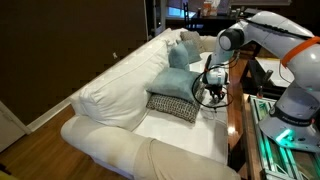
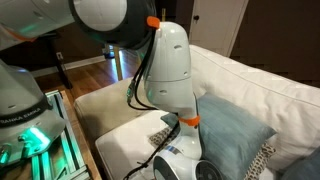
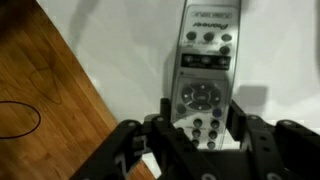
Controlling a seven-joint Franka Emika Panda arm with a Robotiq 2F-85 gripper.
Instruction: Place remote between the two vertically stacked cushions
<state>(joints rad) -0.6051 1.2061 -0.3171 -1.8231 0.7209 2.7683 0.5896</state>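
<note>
My gripper needs to move outward, slide the remote's end into the gap under the light-blue cushion and release it, because that gap is outward of my fingers.
In the wrist view the remote [image 3: 205, 60], pale grey with dark buttons, sits lengthwise between my gripper's [image 3: 200, 112] two black fingers, which press on both of its long edges above the white sofa seat. In an exterior view my gripper [image 1: 212, 88] hangs just beside the stacked cushions: the light-blue cushion [image 1: 178, 82] leans on top of the flatter dark-grey-and-white leaf-patterned cushion [image 1: 172, 105]. Both cushions also show in the other exterior view: the blue one [image 2: 235, 135] and an edge of the leaf-patterned one [image 2: 262, 160]. The remote is partly visible under my gripper in the first exterior view and hidden in the other.
The white sofa [image 1: 120, 95] has big back cushions, with more cushions at its far end [image 1: 186, 44]. Wooden floor [image 1: 238, 120] runs along the seat front. Wooden floor [image 3: 50, 90] with a black cable loop [image 3: 18, 118] lies beside the seat.
</note>
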